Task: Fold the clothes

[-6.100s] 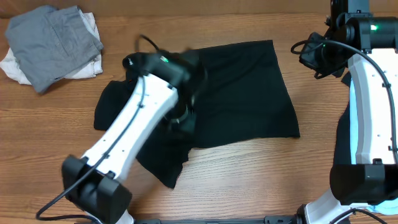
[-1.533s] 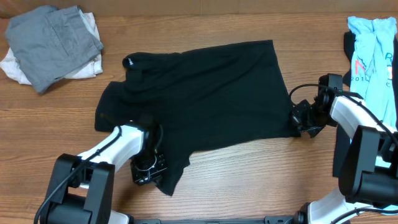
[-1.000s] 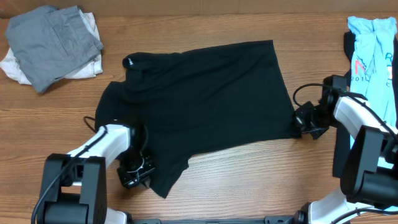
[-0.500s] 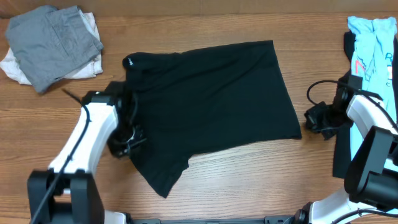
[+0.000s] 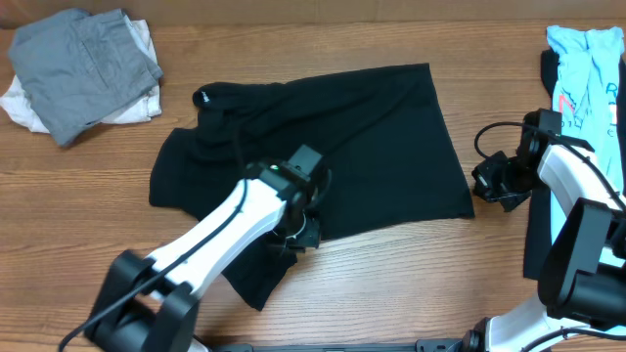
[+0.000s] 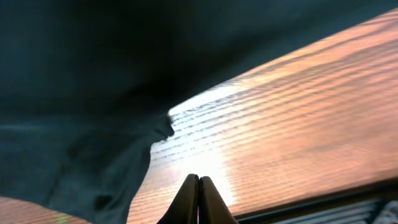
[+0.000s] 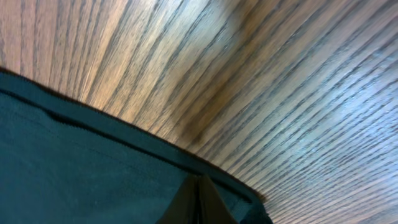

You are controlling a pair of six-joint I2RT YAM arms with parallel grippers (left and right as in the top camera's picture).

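My left gripper should next go down onto the bunched fold [image 5: 290,257] [image 6: 161,129] where the near sleeve meets the T-shirt's side, pull it back over the bare wood and let go, because the T-shirt's edge kinks at that fold.
The clothes' main piece, a black T-shirt [image 5: 333,147], lies spread across the middle of the table. My left gripper [image 5: 296,235] is at the shirt's front hem. In the left wrist view it [image 6: 199,179] is shut with nothing in it, over bare wood beside the dark fabric [image 6: 93,93]. My right gripper [image 5: 485,188] sits just right of the shirt's front right corner. The right wrist view shows it [image 7: 198,179] shut, its tips above the black hem [image 7: 124,186], with no cloth seen pinched between them.
A grey piece [image 5: 83,59] lies on a white piece [image 5: 24,103] at the back left corner. A light-blue shirt with red print [image 5: 587,83] lies at the back right edge. The wooden table [image 5: 391,284] shows in front of the shirt.
My left arm has swung from the shirt's left sleeve rightward to the front hem, still shut. The left sleeve now lies uncovered. The right gripper has come down.
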